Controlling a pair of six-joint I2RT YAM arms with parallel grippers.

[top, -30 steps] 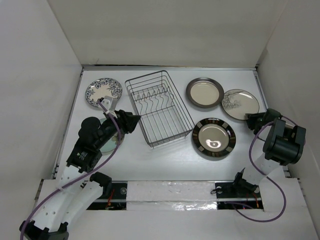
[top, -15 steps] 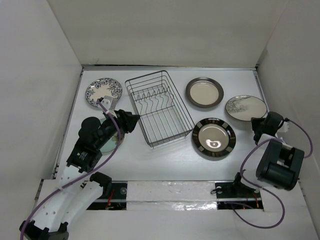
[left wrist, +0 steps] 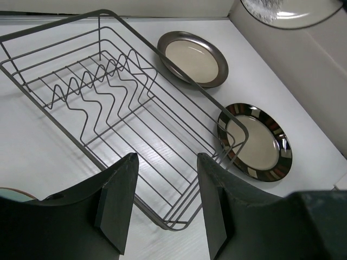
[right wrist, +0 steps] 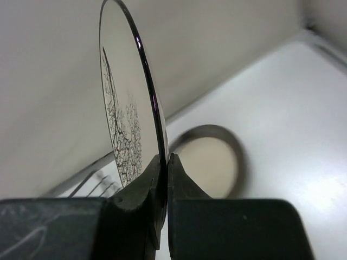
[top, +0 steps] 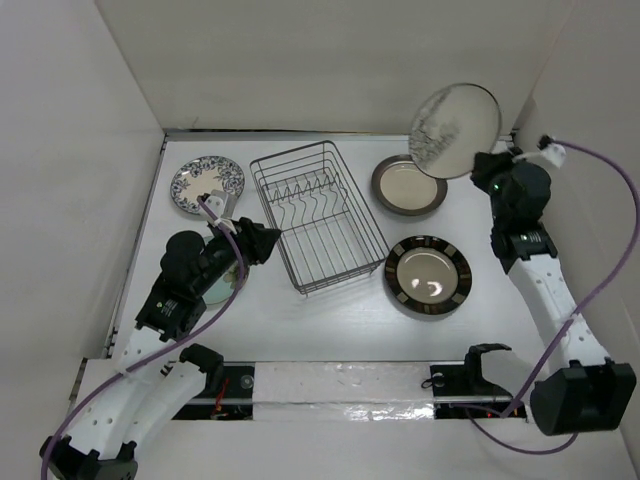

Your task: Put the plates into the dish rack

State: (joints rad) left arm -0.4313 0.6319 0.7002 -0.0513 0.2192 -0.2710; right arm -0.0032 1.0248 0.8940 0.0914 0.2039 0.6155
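Note:
My right gripper needs to swing past the flat cream plate (top: 409, 185) and turn next. Then it needs to lower the held plate into the empty wire slot on that side of the rack.
The dark wire dish rack (top: 318, 215) sits mid-table and holds nothing; it also fills the left wrist view (left wrist: 124, 124). My right gripper (top: 487, 172) is shut on the rim of a dark-rimmed cream plate with a branch pattern (top: 454, 130). It holds the plate high and on edge near the back right, as the right wrist view shows (right wrist: 122, 119). My left gripper (top: 268, 240) is open and empty at the rack's near-left corner. A blue-floral plate (top: 207, 183), a dark-rimmed cream plate (top: 409, 185) and a black gold-marked plate (top: 428, 275) lie flat. A pale green plate (top: 215, 285) is mostly hidden under my left arm.
White walls close in the table on the left, back and right. The held plate is close to the back wall. The cream plate (left wrist: 194, 57) and the black plate (left wrist: 255, 142) lie just right of the rack.
My right gripper has lifted the branch-pattern plate off the table at the right and raised it on edge toward the back. The left arm has not moved.

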